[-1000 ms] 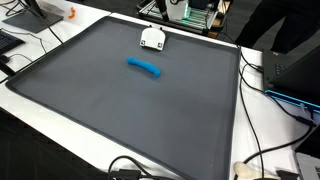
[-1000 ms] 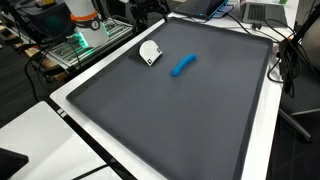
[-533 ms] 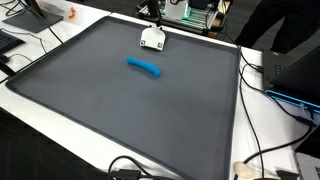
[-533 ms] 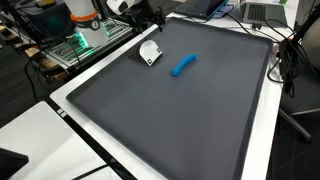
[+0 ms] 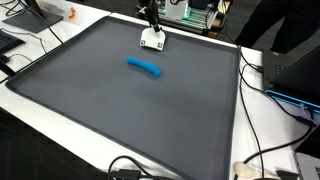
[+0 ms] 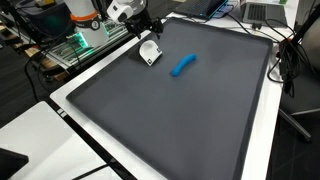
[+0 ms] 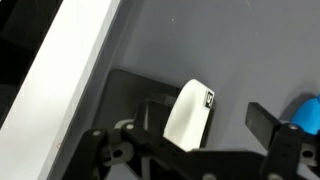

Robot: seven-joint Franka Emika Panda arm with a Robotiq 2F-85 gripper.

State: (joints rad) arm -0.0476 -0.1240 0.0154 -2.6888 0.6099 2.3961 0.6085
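Note:
My gripper lowers next until its spread fingers straddle the thin white card [image 6: 149, 51] [image 7: 187, 117], then closes them, since the card lies below my gripper, between them.
A small white object [image 5: 152, 39] [image 6: 150, 52] lies on the dark grey mat [image 5: 120, 110] [image 6: 190, 120] near its far edge. A blue curved object [image 5: 143, 67] [image 6: 182, 66] rests a little further in on the mat. My gripper [image 5: 150, 17] [image 6: 143, 24] hangs just above the white object, open and touching nothing. In the wrist view the white object [image 7: 188, 113] shows between the spread fingers of the gripper [image 7: 207, 118], and the blue object [image 7: 307, 112] peeks in at the right edge.
The mat lies on a white table [image 5: 270, 120] [image 6: 70, 90]. Cables [image 5: 262, 150], monitors and electronic gear [image 6: 85, 40] crowd the table's edges. An orange item [image 5: 71, 14] sits at the far corner.
The gripper has come into both exterior views from beyond the mat's far edge and moved down over the white object. Both objects stay where they were.

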